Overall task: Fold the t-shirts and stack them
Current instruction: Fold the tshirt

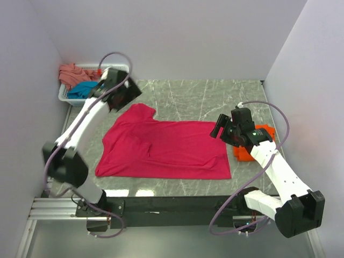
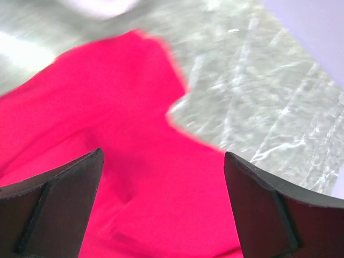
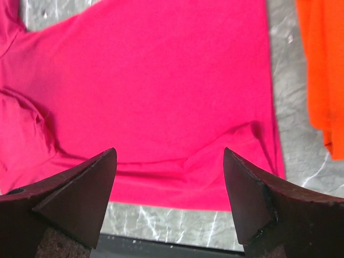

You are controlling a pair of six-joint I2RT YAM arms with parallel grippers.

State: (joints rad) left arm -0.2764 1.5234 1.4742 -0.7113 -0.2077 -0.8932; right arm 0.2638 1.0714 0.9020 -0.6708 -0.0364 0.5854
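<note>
My left gripper should next reach outward and lower its open fingers to pinch that loose edge of the sleeve, because the sleeve's far tip (image 1: 142,106) (image 2: 149,43) is below and outward of it.
A magenta-red t-shirt (image 1: 166,148) lies spread flat across the middle of the table, with one sleeve pointing to the far left. My left gripper (image 1: 121,97) hovers open above that far sleeve; in the left wrist view the shirt (image 2: 107,107) fills the space under the left gripper (image 2: 162,153), and nothing is between the fingers. My right gripper (image 1: 217,129) stands open over the shirt's right hem (image 3: 150,80), its jaws (image 3: 170,150) wide apart and empty. A folded orange t-shirt (image 1: 244,155) (image 3: 322,70) lies to the right, partly under the right arm. A teal t-shirt (image 1: 83,88) and a salmon-pink one (image 1: 70,72) sit bunched in the basket.
A white mesh basket (image 1: 63,98) stands in the far left corner against the wall. Grey marble tabletop (image 1: 215,97) shows beyond the shirt. White walls close in the left, back and right. A black rail (image 1: 172,204) runs along the near edge.
</note>
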